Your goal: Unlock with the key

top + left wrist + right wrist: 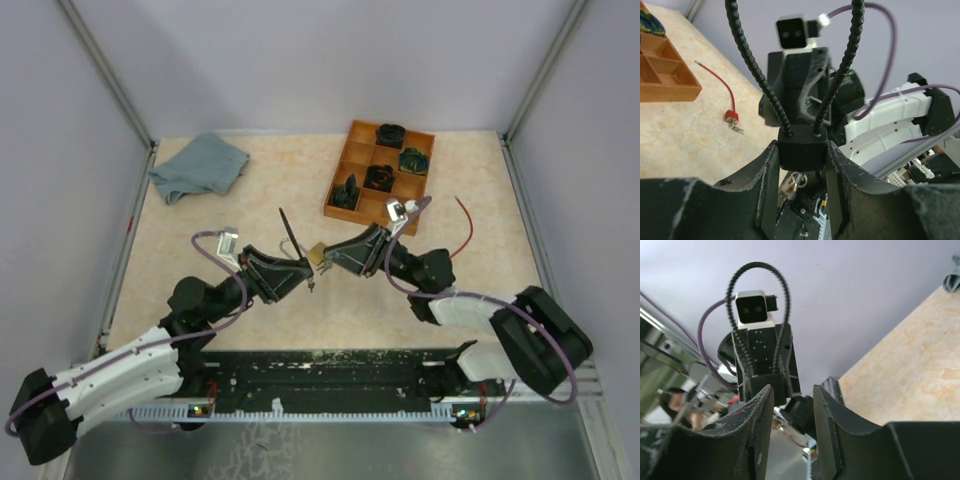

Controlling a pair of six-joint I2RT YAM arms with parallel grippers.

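Observation:
Once the lock's cable loop is open, my left gripper needs to go down and to the left in the top view and release the lock onto bare tabletop, because the brass padlock occupies the middle.
My left gripper (802, 152) is shut on the black lock body (802, 146). The lock's black cable loop (747, 60) rises from it. A key on a ring (792, 182) hangs under the lock body. In the top view both grippers meet at the table's middle, with the lock's cable (289, 230) sticking up and the brass padlock on the table showing between them. My right gripper (330, 262) faces the lock. Its jaws stand apart in the right wrist view (792, 389) with nothing between them. The lock body (759, 385) and the key (776, 424) lie just beyond its fingertips.
A wooden tray (355, 135) with several dark locks stands at the back right. A red cable lock with keys (465, 225) lies right of it, also in the left wrist view (731, 116). A grey-blue cloth (198, 165) lies at the back left.

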